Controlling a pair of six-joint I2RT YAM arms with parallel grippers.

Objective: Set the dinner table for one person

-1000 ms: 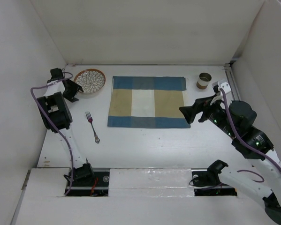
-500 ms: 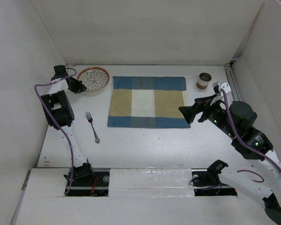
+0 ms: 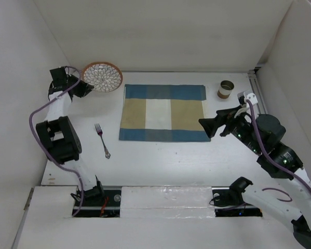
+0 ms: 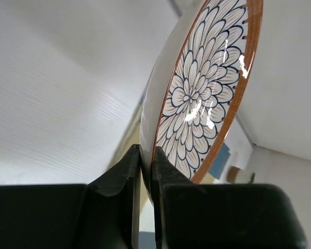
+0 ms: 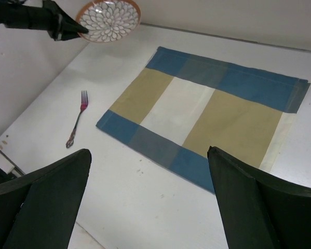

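Observation:
My left gripper carries the plate [image 3: 102, 77] across next, lowers it and releases. The placemat's bare middle [image 3: 163, 110] lies below the gripper and to its right in the top view.
My left gripper [image 3: 86, 87] is shut on the near rim of a round plate [image 3: 102, 77] with an orange edge and a petal pattern. It holds the plate lifted off the dinner table [image 3: 160, 155] at the far left. In the left wrist view the plate [image 4: 202, 93] stands on edge between my pads [image 4: 165, 171]. The right wrist view shows the plate [image 5: 109, 19] at top left. A blue-and-tan checked placemat [image 3: 163, 112] lies mid-table, a fork [image 3: 102, 140] to its left. My right gripper [image 3: 210, 126] hovers open over the placemat's right edge.
A small brown cup [image 3: 226, 89] stands at the far right of the table. White panels wall the table on three sides. The fork [image 5: 76, 126] and placemat [image 5: 207, 114] also show in the right wrist view.
My left gripper has shut on the plate's rim and lifted it up and back toward the far wall. The right arm has barely moved.

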